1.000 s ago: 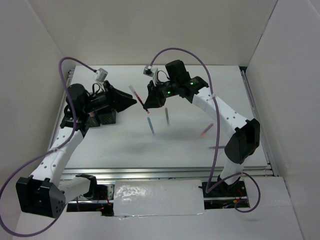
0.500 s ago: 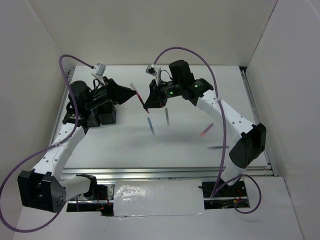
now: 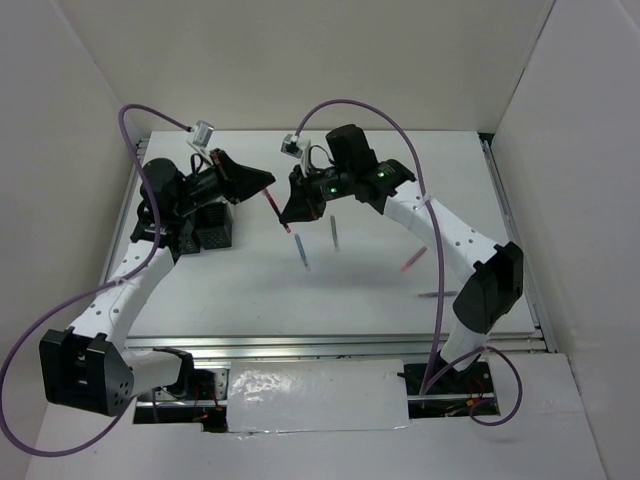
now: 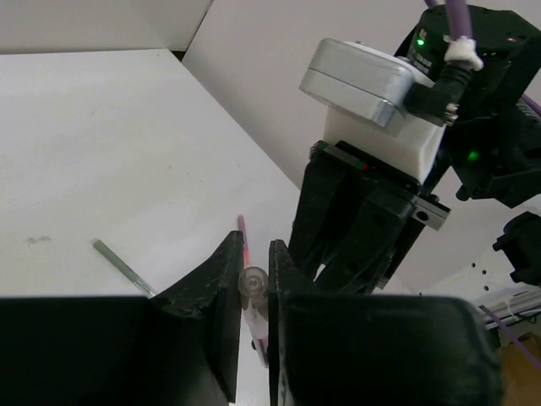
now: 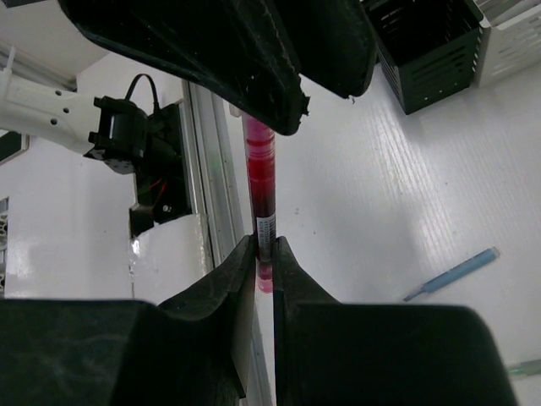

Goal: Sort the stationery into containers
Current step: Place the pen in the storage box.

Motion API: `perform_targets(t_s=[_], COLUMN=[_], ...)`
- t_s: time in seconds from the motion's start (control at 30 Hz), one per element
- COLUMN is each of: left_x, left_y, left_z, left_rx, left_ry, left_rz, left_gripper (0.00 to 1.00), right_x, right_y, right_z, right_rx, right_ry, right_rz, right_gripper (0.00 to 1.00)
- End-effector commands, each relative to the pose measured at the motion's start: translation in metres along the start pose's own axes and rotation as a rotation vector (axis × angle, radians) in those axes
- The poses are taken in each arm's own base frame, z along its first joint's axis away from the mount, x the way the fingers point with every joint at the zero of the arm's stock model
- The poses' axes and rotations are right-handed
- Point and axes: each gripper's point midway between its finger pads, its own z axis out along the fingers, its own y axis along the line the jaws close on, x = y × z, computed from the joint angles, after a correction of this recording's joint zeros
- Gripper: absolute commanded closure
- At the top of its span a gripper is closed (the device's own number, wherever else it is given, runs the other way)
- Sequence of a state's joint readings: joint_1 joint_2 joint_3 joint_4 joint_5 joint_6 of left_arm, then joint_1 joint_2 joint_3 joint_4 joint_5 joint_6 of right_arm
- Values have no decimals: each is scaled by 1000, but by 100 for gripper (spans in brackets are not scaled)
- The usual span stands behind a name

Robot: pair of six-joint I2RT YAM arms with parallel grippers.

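I will next move my left gripper to the black mesh cup's open top (image 3: 212,214), below it and to its left in the top view, lower the pen in and release.
A thin red pen (image 3: 278,211) hangs in the air between my two grippers, above the back of the table. My left gripper (image 3: 267,183) is shut on its clear upper end (image 4: 252,282). My right gripper (image 3: 291,217) is shut on its lower part, seen as a dark red barrel (image 5: 261,169) rising from the jaws (image 5: 265,250) toward the left fingers (image 5: 254,51). The containers (image 3: 213,234) stand at the left, partly hidden behind the left arm; two black mesh cups show side by side.
Loose on the table lie a blue pen (image 3: 301,251), a grey pen (image 3: 334,234), a pink-red pen (image 3: 413,260) and a thin dark pen (image 3: 440,294). The blue pen (image 5: 452,275) and grey pen (image 4: 121,265) also show from the wrists. White walls enclose the table.
My left gripper moved slightly toward the back, to the pen's upper end, and closed on it. The right gripper kept its hold and shifted slightly left.
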State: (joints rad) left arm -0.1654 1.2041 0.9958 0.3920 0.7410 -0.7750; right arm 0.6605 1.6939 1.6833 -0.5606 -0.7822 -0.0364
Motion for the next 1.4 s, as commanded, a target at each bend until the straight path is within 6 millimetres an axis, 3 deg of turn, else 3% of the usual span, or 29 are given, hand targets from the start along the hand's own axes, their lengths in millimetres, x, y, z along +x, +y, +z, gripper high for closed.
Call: perform_targets(t_s=[0.0, 0.03, 0.07, 0.13, 0.17, 0.23, 0.33, 0.43, 0.53, 0.73, 0.9, 1.1, 1.37], left_x=[-26, -27, -29, -36, -43, -52, -69, -77, -81, -77, -72, -49, -26], left_y=[-14, -11, -6, 6, 20, 37, 72, 101, 119, 164, 188, 211, 224], left_z=[-1, -3, -6, -19, -28, -44, -74, -91, -98, -98, -97, -95, -97], left_rx=[32, 18, -5, -59, -105, -184, -335, -461, -524, -607, -649, -660, -676], left_ry=[-51, -52, -61, -76, -92, -99, -110, -112, -114, -80, -49, 24, 71], left_rz=[63, 64, 72, 84, 117, 177, 331, 458, 514, 581, 623, 635, 621], left_gripper=[91, 100, 100, 100, 100, 100, 100, 100, 100, 100, 100, 100, 83], right_x=[-25, -25, -26, -26, -27, -24, -19, -11, -2, 17, 34, 58, 101], right_y=[11, 9, 7, -2, -6, -19, -44, -68, -89, -105, -113, -124, -140], right_z=[1, 1, 0, -4, -6, -11, -20, -27, -27, -16, -3, 19, 53], right_rx=[-26, -22, -18, 3, 14, 54, 134, 208, 276, 283, 273, 269, 372], right_ry=[-54, -54, -59, -69, -73, -77, -81, -66, -38, 9, 53, 105, 209], right_rz=[-41, -30, -28, 29, 42, 76, 109, 99, 71, 96, 110, 146, 195], right_gripper=[97, 93, 81, 66, 53, 44, 43, 44, 44, 44, 45, 46, 45])
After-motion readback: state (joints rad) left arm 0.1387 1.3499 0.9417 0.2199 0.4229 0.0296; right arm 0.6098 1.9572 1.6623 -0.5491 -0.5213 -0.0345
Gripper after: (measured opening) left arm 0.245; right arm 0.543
